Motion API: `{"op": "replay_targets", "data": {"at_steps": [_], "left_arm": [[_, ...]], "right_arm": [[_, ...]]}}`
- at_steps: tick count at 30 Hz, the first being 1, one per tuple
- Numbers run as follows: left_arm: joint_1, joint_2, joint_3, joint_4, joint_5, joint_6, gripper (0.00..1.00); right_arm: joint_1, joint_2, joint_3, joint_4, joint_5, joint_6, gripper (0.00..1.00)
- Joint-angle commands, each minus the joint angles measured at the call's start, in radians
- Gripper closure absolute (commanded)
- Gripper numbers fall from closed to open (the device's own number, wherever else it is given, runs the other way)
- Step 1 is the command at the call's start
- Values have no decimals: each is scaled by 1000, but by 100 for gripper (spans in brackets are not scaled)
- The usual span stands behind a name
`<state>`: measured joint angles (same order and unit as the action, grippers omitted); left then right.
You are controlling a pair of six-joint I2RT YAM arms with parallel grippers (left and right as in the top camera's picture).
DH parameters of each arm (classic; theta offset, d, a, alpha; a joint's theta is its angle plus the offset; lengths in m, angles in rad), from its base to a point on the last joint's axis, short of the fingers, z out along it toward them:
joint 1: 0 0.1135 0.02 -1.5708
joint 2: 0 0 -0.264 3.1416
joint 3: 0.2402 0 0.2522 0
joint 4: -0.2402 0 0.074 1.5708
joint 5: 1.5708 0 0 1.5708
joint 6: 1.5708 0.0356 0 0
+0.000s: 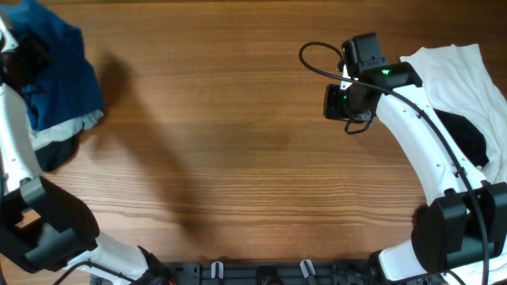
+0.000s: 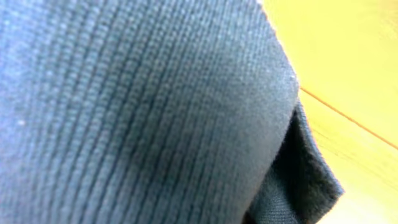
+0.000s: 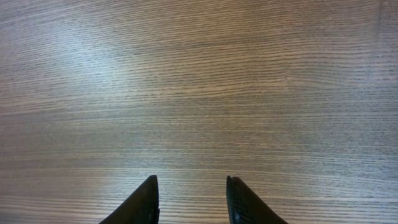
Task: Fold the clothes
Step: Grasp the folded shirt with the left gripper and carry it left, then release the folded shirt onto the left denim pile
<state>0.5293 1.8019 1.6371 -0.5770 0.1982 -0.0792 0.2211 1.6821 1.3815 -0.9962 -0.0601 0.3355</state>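
Observation:
I will move my left gripper down over the white and black clothes point(image 1: 63, 136) and toward the left in the overhead view, then let go, because those clothes lie beneath the blue T-shirt.
A crumpled deep-blue T-shirt point(image 1: 59, 75) hangs at the table's far left above white point(image 1: 83, 121) and black point(image 1: 55, 150) clothes. My left gripper point(image 1: 28, 54) holds it up. Its fingers are hidden, because ribbed blue fabric point(image 2: 137, 112) fills the left wrist view right against the lens, and the gripper is shut on it. My right gripper point(image 1: 337, 101) point(image 3: 191, 180) hovers open over bare wood right of centre, with nothing between its fingers. A white garment point(image 1: 463, 75) with a black one point(image 1: 467, 138) lies at the far right under the right arm.
The wooden table point(image 1: 230, 134) stretches between the two heaps. A black cable point(image 1: 313, 59) loops off the right wrist. Both arm bases and a black rail point(image 1: 261, 273) stand along the front edge.

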Motion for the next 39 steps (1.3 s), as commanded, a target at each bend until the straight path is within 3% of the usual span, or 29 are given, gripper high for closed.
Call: {"op": "replay_targets", "data": {"at_steps": [1, 13, 15, 16, 20, 26, 32, 39], "left_arm": [[52, 41, 7, 33, 1, 17, 96], [254, 170, 7, 138, -6, 19, 94], [278, 179, 6, 133, -5, 18, 89], [285, 179, 6, 131, -5, 16, 78], [323, 176, 6, 134, -10, 13, 0], [389, 92, 6, 162, -34, -67, 0], [370, 33, 6, 220, 327, -67, 0], [286, 150, 3, 154, 333, -59, 0]], "right_arm": [[5, -10, 17, -5, -8, 8, 64], [5, -10, 17, -18, -8, 9, 64], [5, -10, 17, -18, -8, 9, 64], [5, -10, 17, -18, -8, 8, 64], [5, -10, 17, -19, -8, 8, 63], [5, -10, 17, -14, -7, 5, 60], [5, -10, 17, -14, 7, 5, 60], [5, -10, 17, -22, 6, 8, 59]]}}
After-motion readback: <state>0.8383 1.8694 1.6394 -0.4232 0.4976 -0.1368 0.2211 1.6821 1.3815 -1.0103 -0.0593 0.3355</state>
